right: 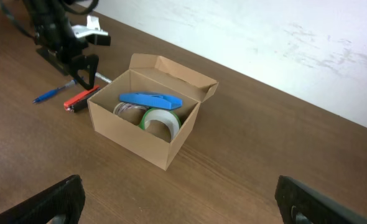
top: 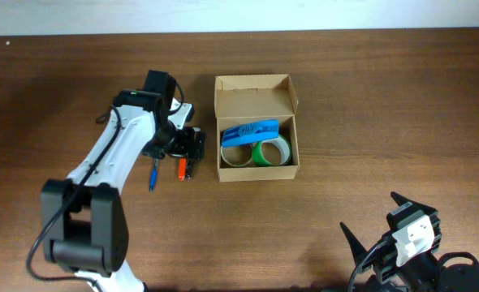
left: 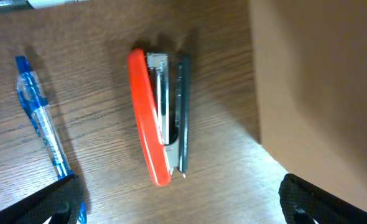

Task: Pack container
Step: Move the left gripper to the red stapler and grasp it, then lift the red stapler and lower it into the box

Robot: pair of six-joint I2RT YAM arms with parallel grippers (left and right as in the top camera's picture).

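Observation:
The left gripper lowers onto the red stapler next, one finger on each side, since the stapler lies lengthwise between my open fingers.
The tan cardboard container stands open at the table's middle, flap lid up at the back. Inside lie a blue plastic case, a green tape roll and a clear tape roll. It also shows in the right wrist view and in the left wrist view. A red stapler lies left of the container, seen close up in the left wrist view. A blue pen lies left of the stapler, also in the left wrist view. My left gripper is open just above the stapler. My right gripper is open and empty at the front right.
The container's left wall stands close to the right of the stapler. The left arm reaches from the front left over the table. A white wall runs behind the table's far edge.

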